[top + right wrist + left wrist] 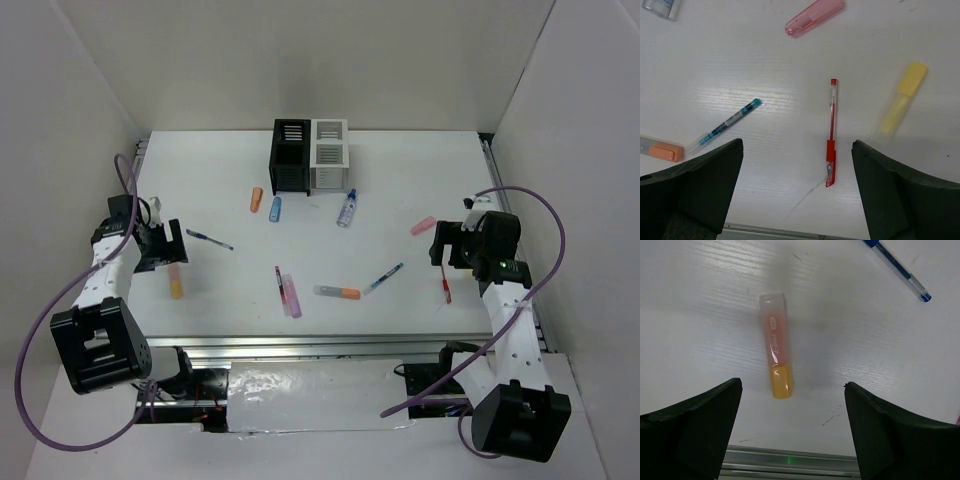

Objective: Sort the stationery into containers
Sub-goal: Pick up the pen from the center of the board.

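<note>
My left gripper will next lower onto the middle of the orange marker [775, 345] and close across its narrow width, as its length points in between the open fingers.
The black box [290, 155] and white box [330, 152] stand joined at the back middle. Markers and pens lie scattered over the white table. My left gripper [165, 247] is open and empty above an orange marker [776, 352], which lies just ahead of the open jaws [792, 385]. My right gripper [445, 243] is open and empty over a red pen [831, 132], which lies between the jaws [797, 143], nearer the right one. A blurred yellow marker [902, 105] lies right of the pen. The clear blue-capped tube [347, 209] lies before the white box.
An orange marker [256, 199] and a blue marker [275, 208] lie near the black box. A pink marker [423, 225], blue pens [209, 239] [384, 278], pink and purple markers [291, 295] and a grey orange-capped marker [337, 292] lie mid-table. A metal rail [300, 345] runs along the near edge.
</note>
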Tool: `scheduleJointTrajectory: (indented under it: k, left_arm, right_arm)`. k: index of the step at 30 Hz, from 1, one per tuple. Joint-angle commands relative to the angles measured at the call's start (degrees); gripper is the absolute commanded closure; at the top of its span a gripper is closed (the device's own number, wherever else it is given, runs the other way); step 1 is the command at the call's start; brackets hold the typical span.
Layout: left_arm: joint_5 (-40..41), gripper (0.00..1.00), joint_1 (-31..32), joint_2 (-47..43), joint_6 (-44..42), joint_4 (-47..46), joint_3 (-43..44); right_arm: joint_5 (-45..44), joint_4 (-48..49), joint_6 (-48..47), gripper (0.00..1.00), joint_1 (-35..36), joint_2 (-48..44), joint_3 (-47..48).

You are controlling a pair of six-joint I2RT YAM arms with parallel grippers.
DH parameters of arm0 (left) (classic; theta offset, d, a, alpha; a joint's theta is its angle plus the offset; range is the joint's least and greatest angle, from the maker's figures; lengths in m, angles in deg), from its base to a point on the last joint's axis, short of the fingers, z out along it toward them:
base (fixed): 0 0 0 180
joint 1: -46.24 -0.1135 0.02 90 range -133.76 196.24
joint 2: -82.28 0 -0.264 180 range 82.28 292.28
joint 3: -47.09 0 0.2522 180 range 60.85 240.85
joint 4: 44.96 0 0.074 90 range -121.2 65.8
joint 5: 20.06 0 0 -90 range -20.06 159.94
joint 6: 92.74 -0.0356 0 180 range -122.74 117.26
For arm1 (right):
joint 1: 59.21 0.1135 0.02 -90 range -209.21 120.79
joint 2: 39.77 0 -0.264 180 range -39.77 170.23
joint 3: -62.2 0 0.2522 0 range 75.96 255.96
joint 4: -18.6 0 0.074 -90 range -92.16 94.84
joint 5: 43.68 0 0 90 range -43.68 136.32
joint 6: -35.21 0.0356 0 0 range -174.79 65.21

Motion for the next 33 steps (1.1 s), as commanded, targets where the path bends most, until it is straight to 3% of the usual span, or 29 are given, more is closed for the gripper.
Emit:
scheduleJointTrajectory:
  k: [1,15,33]
  left_arm:
    - [0.99,0.04,-0.33,-0.51,0.22,-0.22,-0.17]
    - [0.2,0.27,-3.41,15.03,-1.37,2.16,5.1]
    - [3.28,0.5,-2.97,23.22,3.2,-4.0,4.75]
  right_arm:
    - [0.28,2.57,-0.11,0.05,-0.27,-0.33,0.36]
    - [1.34,3.01,-0.81,0.05,-0.62,-1.56,-0.52]
    - [11.27,0.64,-6.6,0.1,-0.71,-5.25,2.29]
